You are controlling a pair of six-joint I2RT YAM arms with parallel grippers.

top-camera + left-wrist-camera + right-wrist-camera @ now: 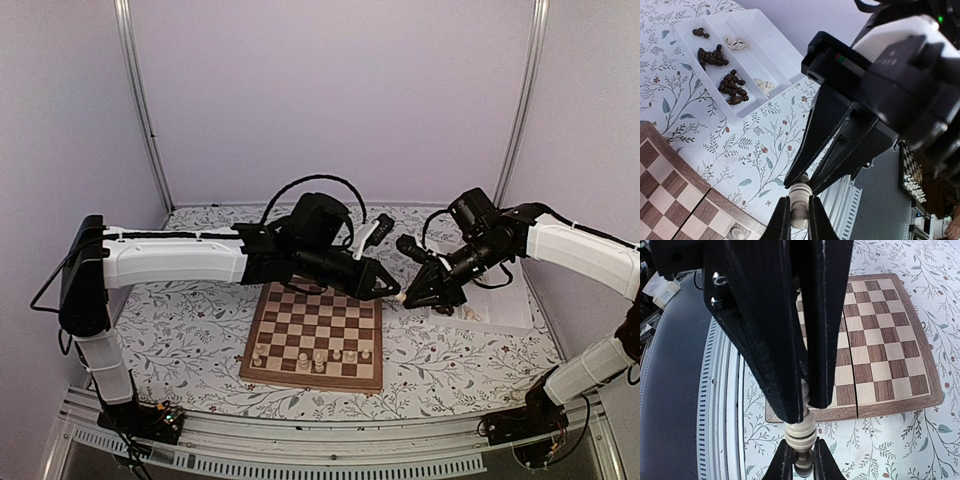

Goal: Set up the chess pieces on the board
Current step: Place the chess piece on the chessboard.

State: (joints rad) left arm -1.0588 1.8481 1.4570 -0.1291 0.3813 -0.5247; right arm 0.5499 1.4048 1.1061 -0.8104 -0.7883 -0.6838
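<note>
The cream chess piece should go left in the top view, back and down in my left gripper, to the empty square beside the corner pieces.
A pale cream chess piece [398,297] hangs in the air just off the board's far right corner, pinched between both grippers. My left gripper [799,201] is shut on one end of the piece [800,197]. My right gripper [801,449] is shut on the other end [801,432]. In the top view the left gripper [385,291] and right gripper [411,298] meet tip to tip. The board [330,310] carries several pale pieces [319,360] along its near rows. Its far rows are bare in the right wrist view [880,340].
A white tray [765,35] right of the board holds dark pieces [712,56] and a few pale ones [735,43] in separate lanes. It also shows in the top view [505,308]. The floral cloth [190,330] surrounds the board; white walls enclose the cell.
</note>
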